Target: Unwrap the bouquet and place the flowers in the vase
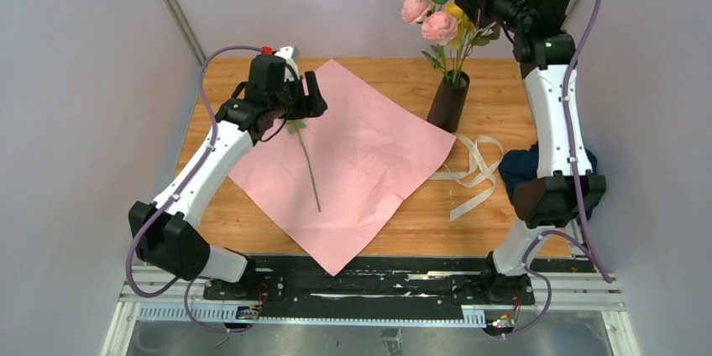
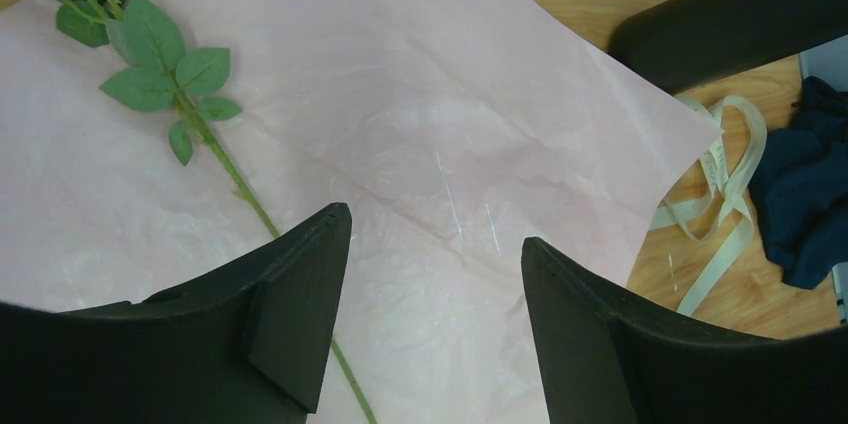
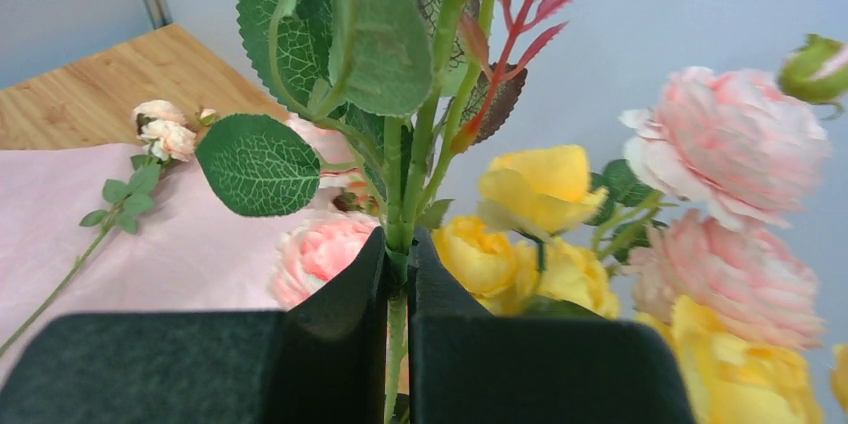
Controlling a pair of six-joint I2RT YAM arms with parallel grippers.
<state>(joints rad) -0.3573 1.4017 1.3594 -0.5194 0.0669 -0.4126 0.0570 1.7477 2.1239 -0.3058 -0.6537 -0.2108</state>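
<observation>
I am still holding the leafy green stem high above the vase's rim, so next my right gripper will lower it toward the black vase's opening [image 1: 456, 79] and let go of it there.
The bouquet is undone: its pink wrapping paper [image 1: 361, 150] lies flat on the table and the cream ribbon [image 1: 475, 168] lies loose to its right. Pink and yellow flowers [image 1: 460, 13] stand with their stems in the black vase [image 1: 447, 104]. High over the vase, my right gripper [image 1: 472, 5] [image 3: 400, 242] is shut on another leafy green stem [image 3: 398, 159], not yet set down in it. One thin flower stem [image 1: 309, 167] [image 2: 205, 134] with small pale blooms [image 3: 163, 130] lies on the paper. My left gripper [image 1: 307, 94] [image 2: 436, 234] hovers open above the paper, just right of that stem, holding nothing.
Two big pink roses [image 1: 428, 18] lean left out of the vase. A dark blue cloth [image 1: 522, 168] [image 2: 800, 184] sits at the table's right edge behind my right arm. Grey walls close in the table at the back and sides.
</observation>
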